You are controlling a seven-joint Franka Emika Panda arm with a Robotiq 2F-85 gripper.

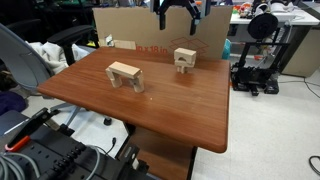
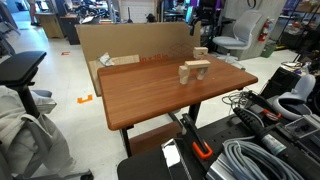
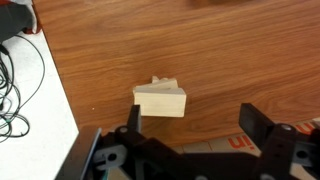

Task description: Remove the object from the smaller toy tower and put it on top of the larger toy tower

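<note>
The object [image 1: 185,54] [image 3: 160,103] is below the robot's gripper and to its left in the wrist view, so the gripper will move that way and lower its open fingers around it.
The smaller toy tower [image 1: 185,63] stands on the far part of the wooden table [image 1: 180,110], with the small light-wood arch object [image 1: 185,54] on top of it. The larger toy tower [image 1: 125,75], a wide bridge, stands nearer the middle. Both towers also show in an exterior view, the larger [image 2: 196,70] in front of the smaller [image 2: 201,52]. My gripper [image 1: 176,12] hangs open and empty high above the table's far edge, apart from both. In the wrist view the object [image 3: 160,99] lies below, near the left finger of my open gripper [image 3: 195,125].
A large cardboard box [image 1: 150,28] stands against the table's far edge. An office chair [image 1: 25,60] stands beside the table, and a black machine [image 1: 262,45] on the floor at the other side. Cables [image 2: 260,150] lie near the table.
</note>
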